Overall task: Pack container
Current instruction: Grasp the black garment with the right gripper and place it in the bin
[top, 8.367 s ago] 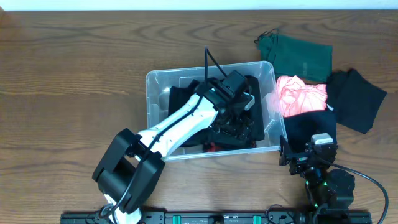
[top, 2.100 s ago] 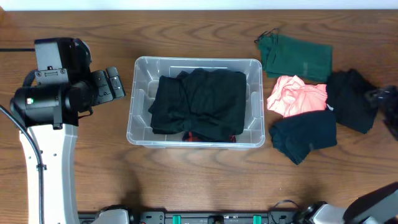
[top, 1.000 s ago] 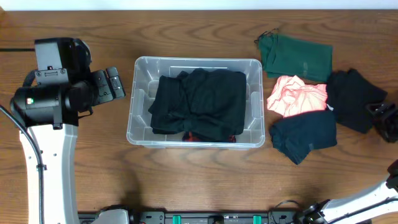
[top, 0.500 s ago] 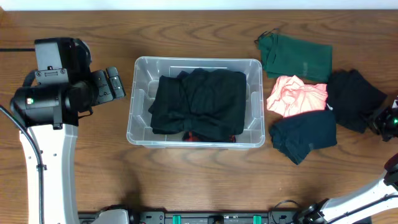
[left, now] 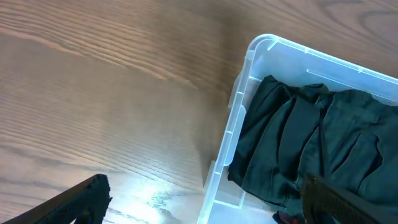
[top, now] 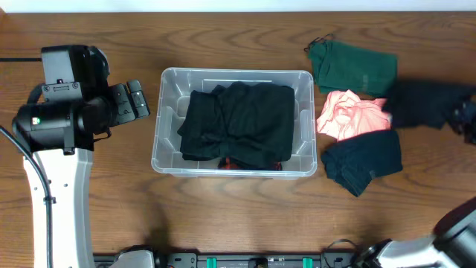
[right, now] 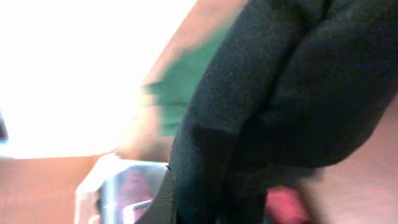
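My right gripper carries the garment to its left in the overhead view next, over the pile of black clothes already in the container, and releases it.
The clear container (top: 238,72) stands mid-table, with black clothes (top: 238,123) piled inside. My left gripper (top: 141,100) hovers open just left of it; in the left wrist view its dark fingers (left: 81,199) frame the container's corner (left: 261,46) with nothing between them. At the far right edge my right gripper (top: 467,119) is shut on a black garment (top: 424,104), which looks blurred and bunched. That black cloth (right: 280,93) covers about half of the right wrist view and hides much of the fingers.
A green garment (top: 357,67), a pink garment (top: 353,115) and a dark navy garment (top: 364,160) lie right of the container. The left arm's white link (top: 56,201) stands along the left side. The table's far edge runs along the top.
My right gripper has closed on the black garment at the far right and pulled it up from its flat spot. The left arm has risen out of the container and moved off to the left, and the container has shifted a little left.
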Robot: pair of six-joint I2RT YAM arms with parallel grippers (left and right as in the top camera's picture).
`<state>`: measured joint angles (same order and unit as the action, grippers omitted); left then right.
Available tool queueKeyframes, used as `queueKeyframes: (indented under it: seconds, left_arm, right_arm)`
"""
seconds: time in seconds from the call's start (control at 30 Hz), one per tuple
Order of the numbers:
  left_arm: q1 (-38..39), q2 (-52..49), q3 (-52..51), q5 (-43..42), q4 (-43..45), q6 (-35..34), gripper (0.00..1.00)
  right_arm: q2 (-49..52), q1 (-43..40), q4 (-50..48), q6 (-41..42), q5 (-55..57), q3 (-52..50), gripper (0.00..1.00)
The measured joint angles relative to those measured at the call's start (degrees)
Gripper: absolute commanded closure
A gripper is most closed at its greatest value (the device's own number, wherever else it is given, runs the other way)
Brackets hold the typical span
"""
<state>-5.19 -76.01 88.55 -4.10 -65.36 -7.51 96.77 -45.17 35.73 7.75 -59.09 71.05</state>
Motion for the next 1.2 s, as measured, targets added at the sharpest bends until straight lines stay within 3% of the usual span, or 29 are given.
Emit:
queueKeyframes:
  seconds: [0.2, 0.43, 0.83, 0.97, 1.2]
  left_arm:
    - [-0.02, 0.00, 0.00, 0.00, 0.00, 0.00, 0.02]
    - [-0.02, 0.00, 0.00, 0.00, 0.00, 0.00, 0.02]
    - [-0.02, 0.00, 0.00, 0.00, 0.00, 0.00, 0.02]
    - [-0.02, 0.00, 0.00, 0.00, 0.00, 0.00, 0.02]
    - [-0.02, 0.00, 0.00, 0.00, 0.00, 0.00, 0.02]
  right_arm:
    - [-11.72, 15.10, -3.23, 3.67, -4.85, 0.04, 0.99]
    - [-13.53, 36.76, -13.75, 11.85, -5.66, 0.02, 0.99]
    - [-8.94, 69.75, -32.89, 30.56, 11.78, 0.02, 0.99]
    - [-4.48, 76.37, -32.74, 33.33, 19.32, 0.02, 0.99]
    - [8.57, 79.97, -32.81, 34.58, 28.46, 0.02, 0.99]
